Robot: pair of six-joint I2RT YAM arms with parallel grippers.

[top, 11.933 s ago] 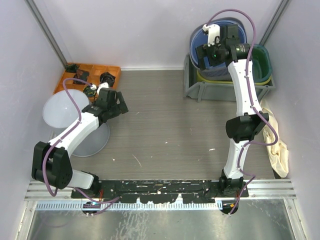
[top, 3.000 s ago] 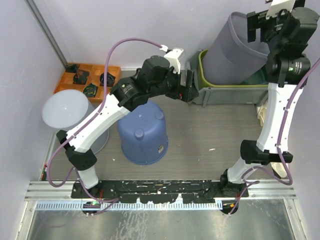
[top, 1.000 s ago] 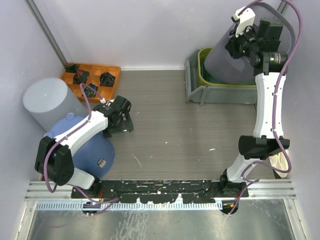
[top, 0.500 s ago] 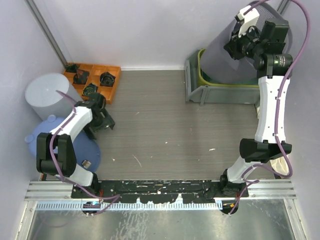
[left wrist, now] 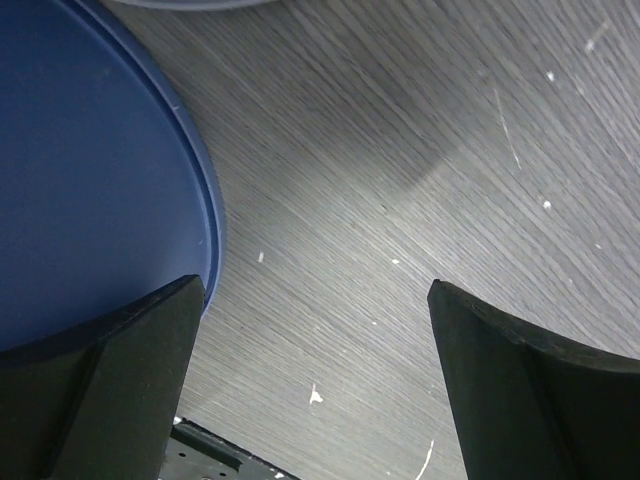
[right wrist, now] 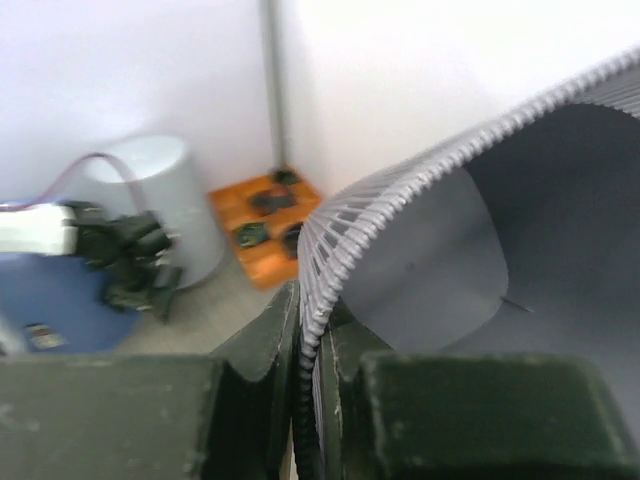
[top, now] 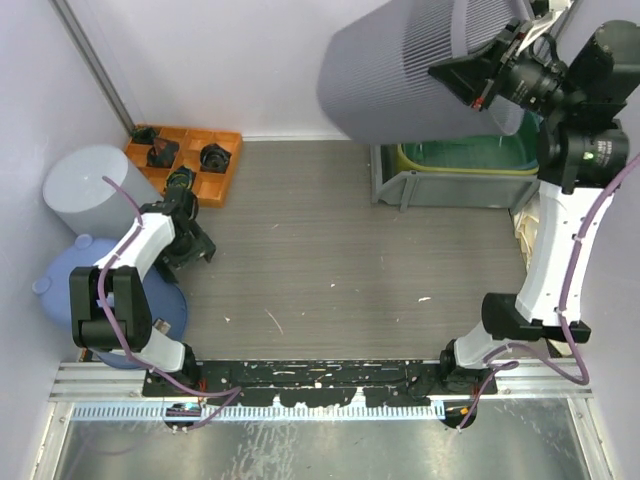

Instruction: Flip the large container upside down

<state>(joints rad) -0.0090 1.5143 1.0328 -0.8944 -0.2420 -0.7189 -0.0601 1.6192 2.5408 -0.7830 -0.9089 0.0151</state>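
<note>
My right gripper moves down and to the left in the top view next, setting the raised container onto the middle floor (top: 328,254), since that part lies bare.
The large container (top: 410,70), a grey ribbed bin, hangs high in the air on its side, close to the top camera, its closed end to the left. My right gripper (top: 492,78) is shut on its rim; in the right wrist view the fingers (right wrist: 272,335) pinch the ribbed edge, with the container's inside (right wrist: 430,250) to the right. My left gripper (top: 190,245) is low at the left, open over bare floor (left wrist: 330,200), its jaws wide apart with nothing between them, beside a blue upturned bucket (left wrist: 90,170).
The blue bucket (top: 60,285) and a pale grey cylinder (top: 85,185) stand at the left wall. An orange tray (top: 190,150) of small parts lies at the back left. A grey crate (top: 450,187) with green and yellow tubs sits at the back right.
The right arm has lifted the grey container out of the crate and swung it up and left, towards the camera. The left arm has drawn slightly left beside the blue bucket.
</note>
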